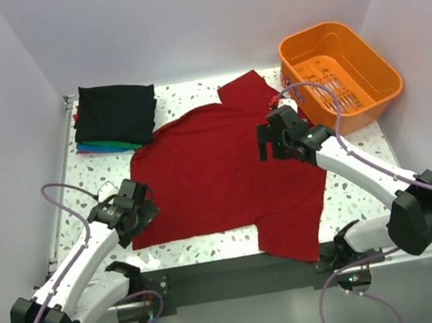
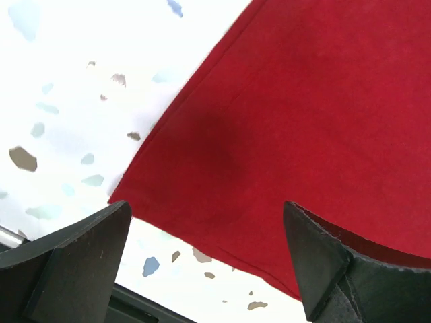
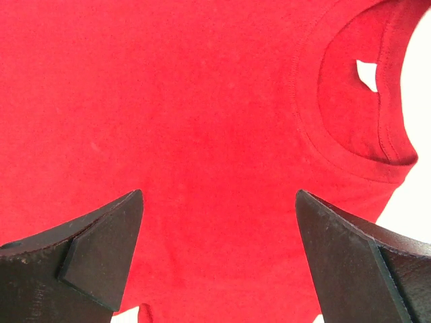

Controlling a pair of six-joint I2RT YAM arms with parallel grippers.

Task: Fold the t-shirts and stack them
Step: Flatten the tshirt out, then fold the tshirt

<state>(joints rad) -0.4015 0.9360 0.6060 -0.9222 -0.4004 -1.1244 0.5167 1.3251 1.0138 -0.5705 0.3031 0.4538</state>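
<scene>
My left gripper has to move down and back toward the bar, onto the t-shirt's near edge beside its corner, because the dark red t-shirt is spread out and unfolded.
A dark red t-shirt lies spread flat across the middle of the table. It also fills the left wrist view and the right wrist view, where its collar shows. My left gripper is open over the shirt's near left corner, empty. My right gripper is open above the shirt's right side near the collar, empty. A stack of folded shirts, black on top with teal and blue edges under it, sits at the back left.
An orange plastic basket stands at the back right. White walls close in the table on the left, back and right. A dark rail runs along the near edge between the arm bases.
</scene>
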